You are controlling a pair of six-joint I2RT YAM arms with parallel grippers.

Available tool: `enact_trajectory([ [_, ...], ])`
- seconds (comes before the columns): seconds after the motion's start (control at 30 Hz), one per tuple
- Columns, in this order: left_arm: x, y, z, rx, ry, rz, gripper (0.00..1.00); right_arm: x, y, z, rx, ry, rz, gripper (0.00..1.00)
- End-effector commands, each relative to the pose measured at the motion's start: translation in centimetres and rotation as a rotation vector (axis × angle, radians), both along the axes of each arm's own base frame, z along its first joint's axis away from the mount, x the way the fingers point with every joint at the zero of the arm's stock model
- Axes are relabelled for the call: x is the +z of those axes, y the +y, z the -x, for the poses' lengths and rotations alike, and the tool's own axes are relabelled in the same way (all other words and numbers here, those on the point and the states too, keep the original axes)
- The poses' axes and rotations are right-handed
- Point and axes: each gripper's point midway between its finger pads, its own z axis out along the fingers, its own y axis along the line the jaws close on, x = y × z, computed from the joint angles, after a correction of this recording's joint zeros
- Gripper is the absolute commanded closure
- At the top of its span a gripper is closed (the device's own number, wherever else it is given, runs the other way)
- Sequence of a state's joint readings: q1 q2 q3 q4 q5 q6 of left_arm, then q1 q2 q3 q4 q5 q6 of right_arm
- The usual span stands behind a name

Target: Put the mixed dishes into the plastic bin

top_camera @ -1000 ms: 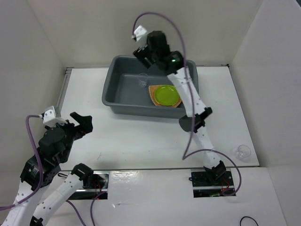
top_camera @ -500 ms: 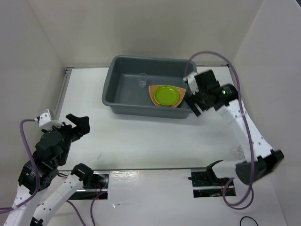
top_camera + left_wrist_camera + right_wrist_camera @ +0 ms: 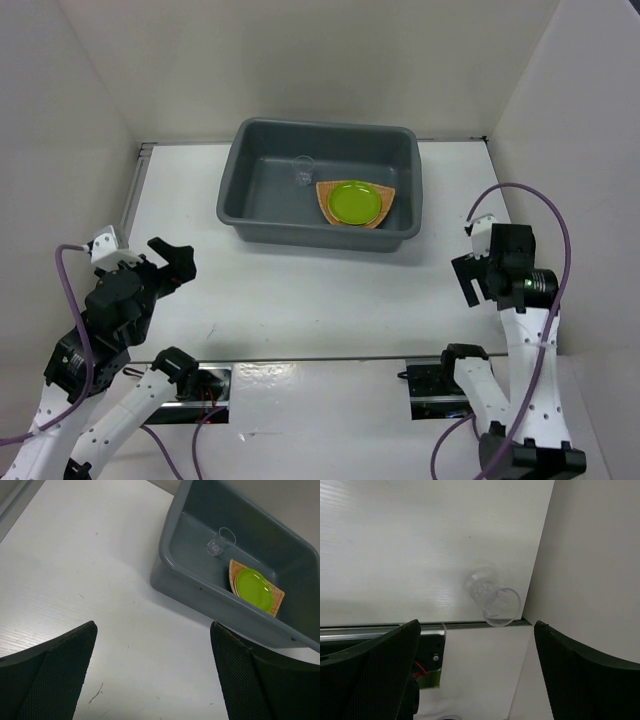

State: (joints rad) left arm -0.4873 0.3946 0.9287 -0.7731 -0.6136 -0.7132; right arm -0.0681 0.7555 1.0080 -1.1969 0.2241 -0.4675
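Observation:
I should next move my right gripper back toward the wall and bring it down beside the clear cup, onto the cup's rim.
The plastic bin stands at the back middle of the table. In it a lime-green plate rests on an orange woven plate, and a small clear cup lies beside them. The left wrist view shows the same bin, cup and green plate. A second clear cup stands on the table by the right wall, seen only in the right wrist view. My right gripper hangs open above and short of it. At the near left my left gripper is open and empty.
White walls enclose the table; the right wall runs close beside the cup. The table's front edge and the right arm's base plate lie just below the cup. Purple cables loop off both arms.
My right arm has swung away from above the bin, across to the near right side of the table. The left arm has barely shifted.

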Motion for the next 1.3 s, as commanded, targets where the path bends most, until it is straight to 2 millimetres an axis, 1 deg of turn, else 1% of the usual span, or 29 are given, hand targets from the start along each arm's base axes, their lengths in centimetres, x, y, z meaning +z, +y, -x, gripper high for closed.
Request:
enact_trajectory([
  [0.0,0.5,-0.4,-0.4,-0.01,-0.016,0.008,0.0,-0.8,-1.7,-0.9,0.008,0.071,0.019,0.02],
  [0.03,0.5,-0.4,-0.4,-0.01,-0.016,0.008,0.0,-1.1,-2.2,-0.6,0.004,0.106,0.026,0.02],
  [0.07,0.7,-0.4,-0.5,-0.01,-0.024,0.012,0.0,-1.5,-2.6,-0.7,0.042,0.142,0.032,0.03],
  [0.13,0.9,-0.3,-0.3,-0.013,-0.031,0.007,0.0,-1.7,-3.6,-0.2,0.05,0.169,0.051,0.03],
  [0.17,1.0,-0.2,-0.2,-0.013,-0.041,0.012,0.0,-2.0,-4.1,-0.5,0.074,0.158,0.084,0.03],
  [0.2,1.0,-0.2,-0.2,-0.013,-0.041,0.012,0.0,-2.2,-4.9,-0.2,0.063,0.168,0.109,0.03],
  [0.23,1.0,-0.2,-0.2,-0.013,-0.041,0.012,0.0,-3.2,-5.2,0.1,0.067,0.196,0.122,0.03],
  [0.27,1.0,-0.2,-0.2,-0.013,-0.041,0.012,0.0,-3.3,-5.8,0.0,0.068,0.187,0.15,0.03],
  [0.3,1.0,-0.4,-0.2,-0.021,-0.04,0.015,0.0,-4.0,-6.0,0.4,0.086,0.222,0.166,0.03],
  [0.33,1.0,-0.4,-0.2,-0.021,-0.04,0.015,0.0,-5.1,-6.1,1.1,0.093,0.261,0.16,0.03],
  [0.37,1.2,-0.4,-0.2,-0.023,-0.047,0.01,0.0,-5.6,-6.0,1.4,0.108,0.275,0.163,0.01],
  [0.43,1.2,-0.5,-0.2,-0.032,-0.046,0.012,0.0,-6.0,-6.6,2.0,0.099,0.291,0.17,0.0],
  [0.5,1.2,-0.5,-0.2,-0.032,-0.046,0.012,0.0,-6.0,-7.1,2.1,0.103,0.302,0.181,0.0],
  [0.53,1.0,-0.5,-0.1,-0.032,-0.046,0.012,0.0,-6.6,-7.4,2.6,0.079,0.322,0.183,0.0],
  [0.6,0.9,-0.5,-0.1,-0.032,-0.046,0.012,0.0,-7.0,-8.1,2.8,0.081,0.356,0.193,0.0],
  [0.63,1.1,-0.4,0.0,-0.032,-0.056,0.017,0.0,-7.8,-8.4,3.4,0.069,0.392,0.175,0.0],
  [0.67,1.3,-0.3,0.2,-0.032,-0.064,0.021,0.0,-7.9,-8.6,3.6,0.069,0.406,0.173,0.0],
  [0.8,1.6,-0.3,0.3,-0.032,-0.08,0.029,0.0,-8.5,-8.9,4.2,0.129,0.463,0.162,0.0],
  [0.9,1.6,-0.2,0.3,-0.034,-0.08,0.02,0.0,-9.6,-8.9,4.9,0.163,0.529,0.11,0.0],
  [0.93,1.6,-0.2,0.3,-0.034,-0.08,0.02,0.0,-10.0,-8.8,4.8,0.201,0.548,0.097,0.0],
  [1.0,1.6,-0.2,0.3,-0.034,-0.08,0.02,0.0,-10.1,-9.0,5.0,0.214,0.573,0.086,0.0],
  [1.13,1.7,-0.2,0.5,-0.034,-0.088,0.024,0.0,-10.9,-8.7,5.1,0.248,0.615,0.049,0.01],
  [1.23,1.8,-0.1,0.6,-0.034,-0.096,0.028,0.0,-11.3,-8.8,5.0,0.254,0.638,0.029,0.05],
  [1.27,1.9,-0.1,0.6,-0.034,-0.096,0.029,0.0,-11.5,-8.8,5.0,0.256,0.645,0.023,0.08],
])
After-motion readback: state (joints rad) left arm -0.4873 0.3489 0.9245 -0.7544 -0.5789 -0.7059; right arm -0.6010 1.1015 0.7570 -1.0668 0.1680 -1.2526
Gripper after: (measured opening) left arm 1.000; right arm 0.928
